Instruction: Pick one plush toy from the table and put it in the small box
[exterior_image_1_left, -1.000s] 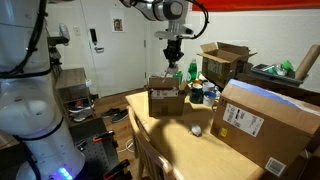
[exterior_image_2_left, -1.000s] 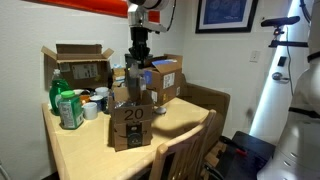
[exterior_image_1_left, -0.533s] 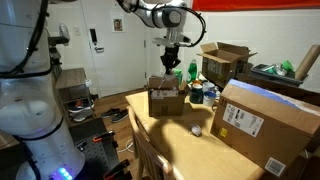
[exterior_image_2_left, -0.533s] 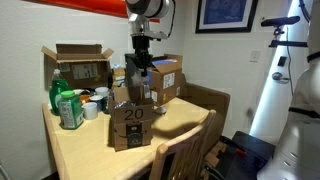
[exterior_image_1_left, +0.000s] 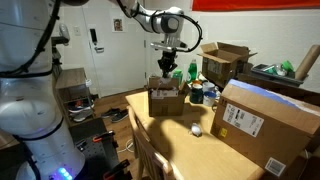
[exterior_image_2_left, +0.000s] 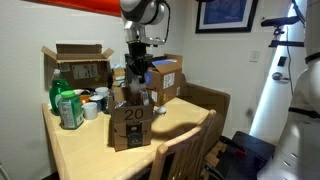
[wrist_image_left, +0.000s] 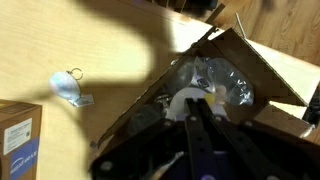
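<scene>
The small box's opening is right below my gripper's fingers, so my gripper needs to go down next between the small box's cardboard sides and let go of the pale plush toy inside.
The small box stands open on the table; it also shows in an exterior view and in the wrist view, with crumpled clear plastic inside. My gripper hangs just above the box opening in both exterior views. In the wrist view its fingers are close together on the plush toy, pale white with a yellow bit, held over the box opening. A smaller round white toy lies on the table, also in the wrist view.
A big labelled carton fills one table end. A wide-flapped carton stands at the back, with cups and green bottles nearby. More cartons stand behind the small box. A wooden chair sits at the table edge.
My gripper has come down and shifted slightly sideways with the plush toy, from well above the small box to just over its opening.
</scene>
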